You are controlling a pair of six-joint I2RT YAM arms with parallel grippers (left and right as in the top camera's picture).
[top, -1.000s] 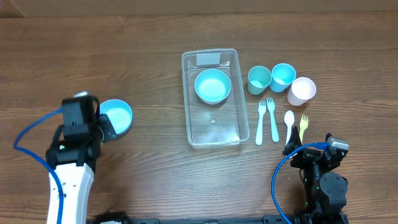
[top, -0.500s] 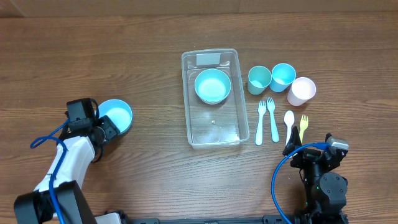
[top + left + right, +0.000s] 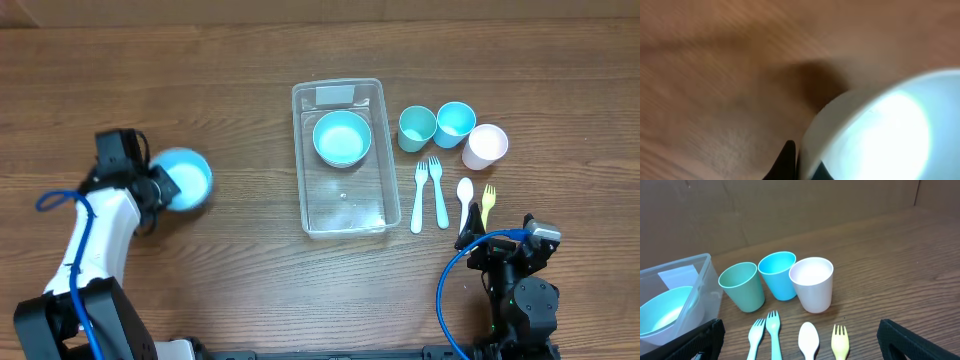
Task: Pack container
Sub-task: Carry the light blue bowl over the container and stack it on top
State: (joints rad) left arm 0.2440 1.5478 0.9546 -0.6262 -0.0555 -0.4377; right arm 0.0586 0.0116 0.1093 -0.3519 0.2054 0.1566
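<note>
The empty teal bowl [image 3: 341, 138] sits to my left gripper's right in the overhead view, so I will carry the blue bowl [image 3: 188, 177] that way and outward to release it inside.
The clear container [image 3: 345, 208] lies at the table's middle, its whitish label at the far end. A teal bowl [image 3: 342, 138] sits inside it. Both also show at the left edge of the right wrist view: container [image 3: 695, 265], teal bowl [image 3: 662, 309]. A blue bowl [image 3: 188, 177] is at the far left, blurred. My left gripper [image 3: 158, 188] grips its near-left rim. In the left wrist view, my fingers [image 3: 805, 165] straddle the rim of the bowl [image 3: 890, 120]. My right gripper [image 3: 508, 248] is open and empty near the front edge, its fingers [image 3: 802, 342] wide apart over the cutlery.
Right of the container stand a teal cup [image 3: 417, 127], a blue cup [image 3: 455, 123] and a white cup [image 3: 485, 146]. In front of them lie two light-blue forks [image 3: 430, 192], a white spoon [image 3: 465, 195] and a yellow fork [image 3: 488, 203].
My left arm came down toward the table, and its gripper closed on the blue bowl's rim. The bowl shifted slightly away and now looks blurred. The right arm has not moved.
</note>
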